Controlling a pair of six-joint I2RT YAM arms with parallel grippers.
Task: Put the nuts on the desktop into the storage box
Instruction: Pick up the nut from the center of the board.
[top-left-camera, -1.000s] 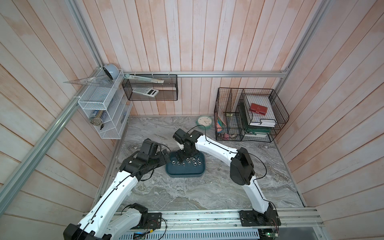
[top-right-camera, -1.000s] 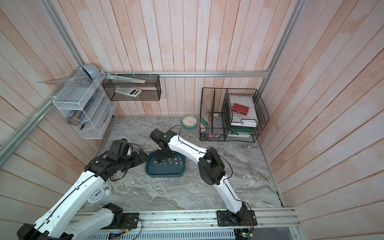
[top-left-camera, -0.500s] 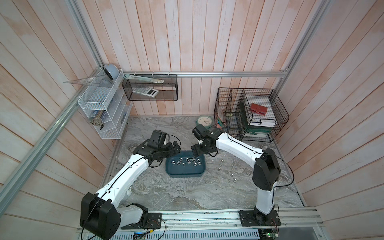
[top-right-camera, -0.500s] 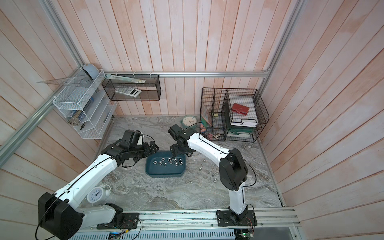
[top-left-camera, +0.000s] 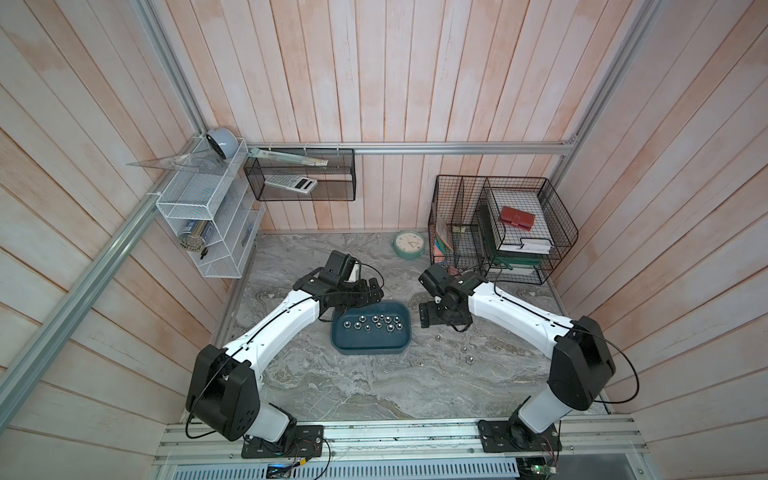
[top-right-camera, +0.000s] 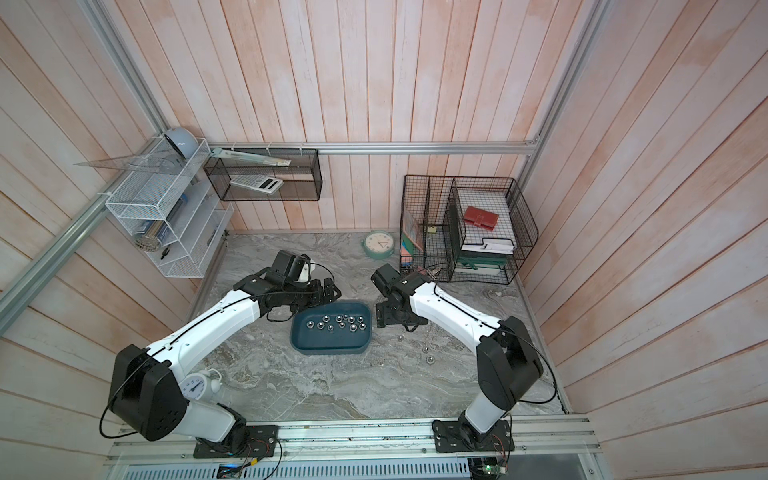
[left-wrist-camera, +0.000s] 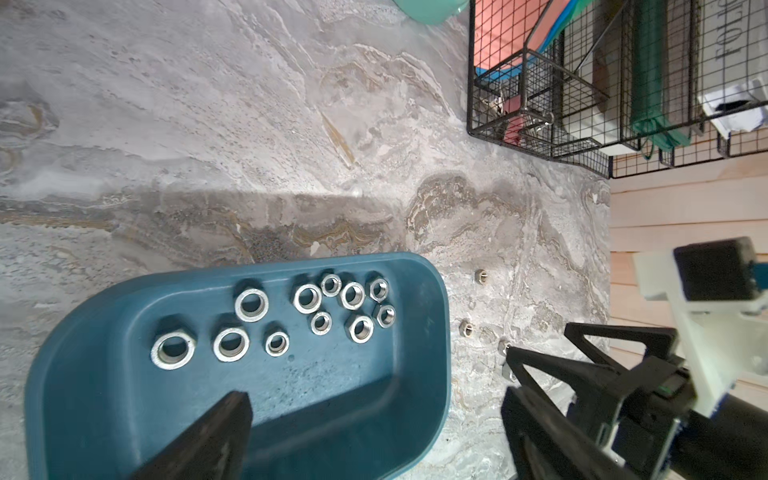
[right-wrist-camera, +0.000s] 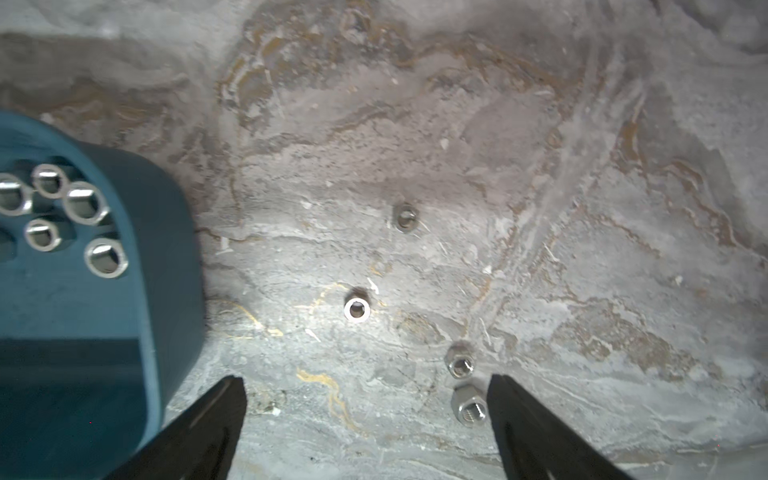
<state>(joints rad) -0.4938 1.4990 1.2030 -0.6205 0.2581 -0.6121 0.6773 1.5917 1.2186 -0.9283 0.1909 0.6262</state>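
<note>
I should next pull my right gripper back from the storage box (top-left-camera: 365, 348) and down over the loose nut nearest my base, because it lies lower and further back.
The dark teal storage box (top-left-camera: 365, 348) (top-right-camera: 328, 347) lies mid-desktop (top-left-camera: 374, 395) with several silver nuts (top-left-camera: 376, 322) (left-wrist-camera: 307, 298) in it. In both top views three loose nuts (top-left-camera: 464, 349) (top-right-camera: 425, 349) lie to its right. My left gripper (top-left-camera: 376, 290) (left-wrist-camera: 374, 399) hangs open over the box's far left corner, holding nothing. To the box's right, my right gripper (top-left-camera: 442, 322) (right-wrist-camera: 365, 382) is open well above the desktop. In the right wrist view several loose nuts lie ahead, one nut (right-wrist-camera: 468, 409) just inside a finger (right-wrist-camera: 523, 415) and another (right-wrist-camera: 356, 309) further on.
Black wire baskets (top-left-camera: 498, 228) with books stand at the back right, a mint-green clock (top-left-camera: 409, 245) beside them. On the left wall hangs a white wire shelf (top-left-camera: 208, 224), and on the back wall a black mesh basket (top-left-camera: 299, 183). A white alarm clock (top-right-camera: 199, 382) sits under my left arm.
My right gripper has drawn back from over the box to the desktop on its right. The left gripper has moved in from the left to the box's far left corner.
</note>
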